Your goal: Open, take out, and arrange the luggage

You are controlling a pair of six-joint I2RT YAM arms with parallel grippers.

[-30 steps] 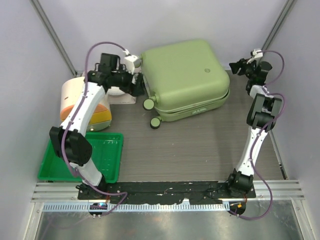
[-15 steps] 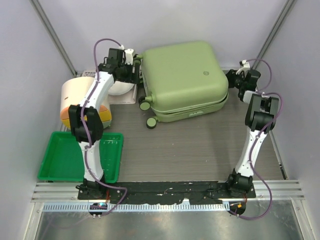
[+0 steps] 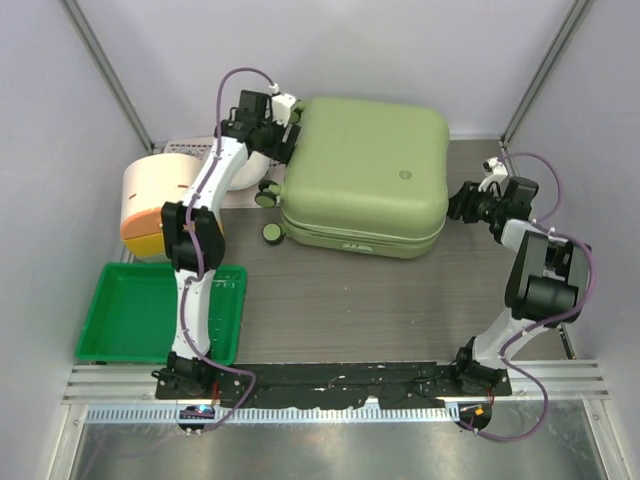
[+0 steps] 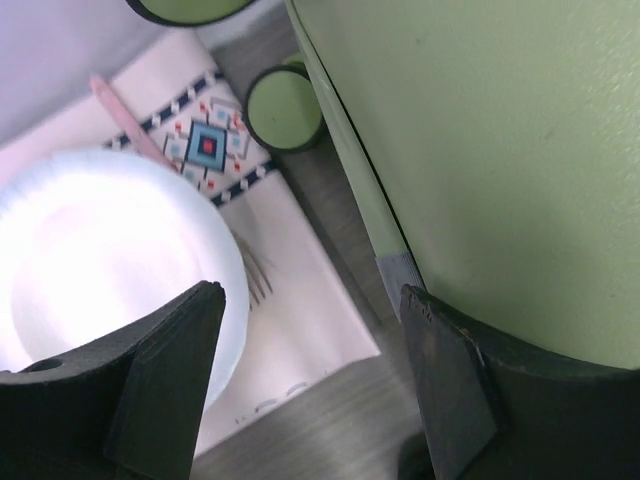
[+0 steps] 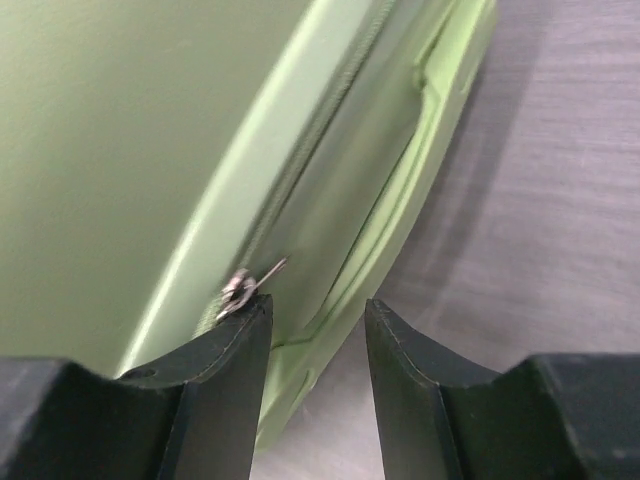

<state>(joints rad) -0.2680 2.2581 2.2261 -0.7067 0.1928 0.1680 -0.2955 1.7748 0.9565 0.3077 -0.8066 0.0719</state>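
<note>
The metal zipper pull sits at only one finger, so the robot's right gripper should next back off the suitcase, then move in to bring both fingers around the zipper pull.
The luggage is a pale green suitcase that lies flat and closed at the back of the table, with its wheels to the left. My left gripper is open at its back-left corner; in the left wrist view it is empty, with the shell on its right and a wheel ahead. My right gripper is open at the suitcase's right side. In the right wrist view a metal zipper pull sits at the tip of the left finger, not clamped.
A cream-and-orange round container stands at the left. A bright green tray lies in front of it. A white plate and a fork lie on a patterned napkin left of the suitcase. Walls stand close on both sides.
The suitcase has turned and shifted, and its wheels are further left. My left gripper moved back and right to the corner. My right gripper came down to the suitcase's right side.
</note>
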